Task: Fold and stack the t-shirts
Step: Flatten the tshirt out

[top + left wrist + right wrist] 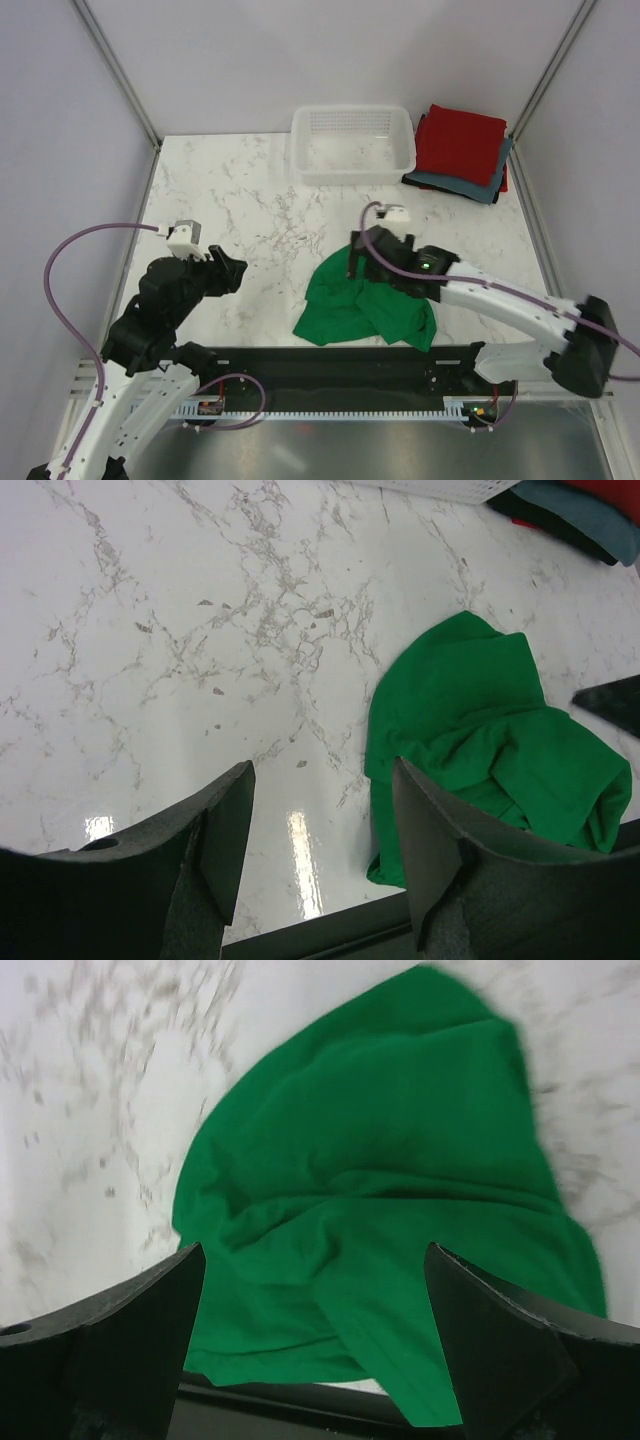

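Observation:
My right gripper should next sweep over and down to pinch the side edge of the shirt, because that edge has bare marble to its left in the top view.
A bright green t-shirt (362,305) lies crumpled on the marble table near its front edge. My right gripper (357,258) hovers over the shirt's far end, jaws wide open and holding nothing. In the right wrist view the green cloth (370,1190) fills the space below the open gripper (315,1305). My left gripper (232,272) is open and empty, over bare table to the left of the shirt (480,750). A folded red t-shirt (460,140) rests on a folded grey-blue one (470,183) at the back right.
A white mesh basket (352,143) stands at the back centre, next to the folded stack (590,515). A black rail (340,362) runs along the table's front edge just below the green shirt. White walls close in both sides.

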Controlling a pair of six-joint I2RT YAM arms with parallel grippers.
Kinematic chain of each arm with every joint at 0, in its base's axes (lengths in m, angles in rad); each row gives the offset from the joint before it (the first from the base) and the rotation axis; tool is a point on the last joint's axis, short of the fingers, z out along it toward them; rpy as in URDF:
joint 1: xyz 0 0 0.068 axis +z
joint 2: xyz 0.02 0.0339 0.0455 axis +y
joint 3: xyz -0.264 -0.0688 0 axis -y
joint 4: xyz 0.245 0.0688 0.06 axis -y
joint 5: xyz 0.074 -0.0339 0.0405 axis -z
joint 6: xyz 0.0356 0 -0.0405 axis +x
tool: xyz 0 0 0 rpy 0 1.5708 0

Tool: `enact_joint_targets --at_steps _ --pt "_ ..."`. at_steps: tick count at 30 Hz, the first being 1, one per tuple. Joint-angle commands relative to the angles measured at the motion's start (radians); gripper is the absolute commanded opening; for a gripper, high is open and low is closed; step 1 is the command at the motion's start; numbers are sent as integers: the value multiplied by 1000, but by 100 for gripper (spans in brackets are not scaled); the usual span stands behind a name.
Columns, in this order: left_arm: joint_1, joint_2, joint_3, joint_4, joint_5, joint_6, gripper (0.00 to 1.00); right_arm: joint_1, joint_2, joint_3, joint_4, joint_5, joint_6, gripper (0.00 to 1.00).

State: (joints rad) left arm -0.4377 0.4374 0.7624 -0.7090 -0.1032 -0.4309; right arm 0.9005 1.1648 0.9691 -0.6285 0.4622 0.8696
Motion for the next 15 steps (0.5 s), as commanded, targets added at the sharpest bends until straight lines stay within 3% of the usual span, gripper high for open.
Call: enact_joint_targets --at_steps 1,4,9,15 --pt "7 -2 11 14 -10 3 64 159 227 127 3 -56 -118 98" --pt "7 -5 12 13 -16 1 64 227 420 270 -7 -53 -173 98" --pt "7 -8 9 11 -24 0 64 248 692 465 12 -108 -270 77" --pt "7 -9 12 11 -24 -2 64 255 834 537 1 -119 -290 64"
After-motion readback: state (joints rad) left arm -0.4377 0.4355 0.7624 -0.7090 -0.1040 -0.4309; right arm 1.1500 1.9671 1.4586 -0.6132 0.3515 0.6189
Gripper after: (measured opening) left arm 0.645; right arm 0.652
